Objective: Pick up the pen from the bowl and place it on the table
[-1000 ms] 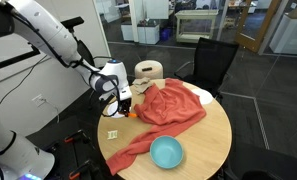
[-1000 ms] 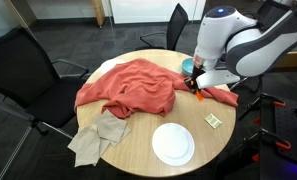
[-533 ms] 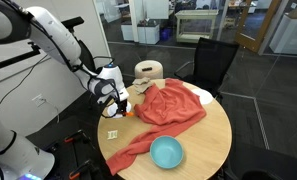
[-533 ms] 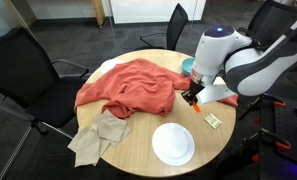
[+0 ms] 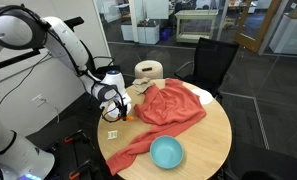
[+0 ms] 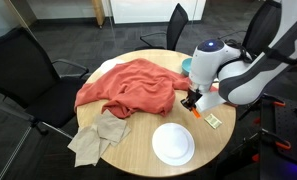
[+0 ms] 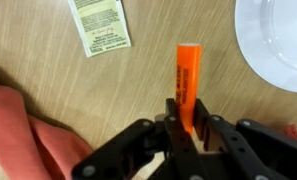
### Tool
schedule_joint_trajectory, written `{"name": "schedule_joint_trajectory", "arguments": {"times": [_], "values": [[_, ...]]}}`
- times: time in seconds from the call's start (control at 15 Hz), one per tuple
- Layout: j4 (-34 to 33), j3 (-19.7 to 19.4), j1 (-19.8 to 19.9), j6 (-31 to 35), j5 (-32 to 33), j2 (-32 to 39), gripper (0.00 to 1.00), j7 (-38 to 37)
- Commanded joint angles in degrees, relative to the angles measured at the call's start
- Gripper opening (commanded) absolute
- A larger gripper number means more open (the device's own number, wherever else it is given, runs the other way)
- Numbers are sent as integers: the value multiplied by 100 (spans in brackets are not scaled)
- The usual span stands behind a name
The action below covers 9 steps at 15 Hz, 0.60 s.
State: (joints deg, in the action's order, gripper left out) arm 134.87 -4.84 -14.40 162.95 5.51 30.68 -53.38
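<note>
The gripper lowers the pen onto the bare wood point(image 5: 130, 122) point(image 7: 180, 76) beside the white plate next, slightly outward toward the red cloth, since that wood lies open.
My gripper point(image 7: 185, 125) is shut on the short orange pen point(image 7: 188, 75), which sticks out past the fingertips low over the bare wood of the round table point(image 7: 158, 40). In both exterior views the gripper point(image 5: 115, 104) point(image 6: 193, 100) hangs near the table's edge, beside the red cloth, with the pen's orange tip point(image 6: 196, 108) just showing below it. The light blue bowl point(image 5: 167, 152) stands on the table away from the gripper. In an exterior view only the bowl's rim point(image 6: 187, 65) shows behind the arm.
A large red-orange cloth point(image 6: 128, 88) point(image 5: 170, 108) covers the table's middle; its edge shows in the wrist view point(image 7: 23, 130). A white plate point(image 6: 173, 143) point(image 7: 280, 40) and a small paper slip point(image 6: 214, 120) point(image 7: 100, 25) lie close by. A beige cloth point(image 6: 96, 138) hangs off the edge. Black chairs point(image 6: 18, 70) surround the table.
My gripper has moved down and away from the bowl toward the table's edge, with the pen still held in it. It now hangs lower over the bare wood.
</note>
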Motion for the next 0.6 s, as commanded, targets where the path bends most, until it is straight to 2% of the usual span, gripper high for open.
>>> {"name": "schedule_joint_trajectory", "arguments": {"times": [0.0, 0.53], "values": [[-239, 52, 40, 48, -231, 279, 5, 527], [-770, 92, 100, 53, -628, 761, 5, 1367]]}}
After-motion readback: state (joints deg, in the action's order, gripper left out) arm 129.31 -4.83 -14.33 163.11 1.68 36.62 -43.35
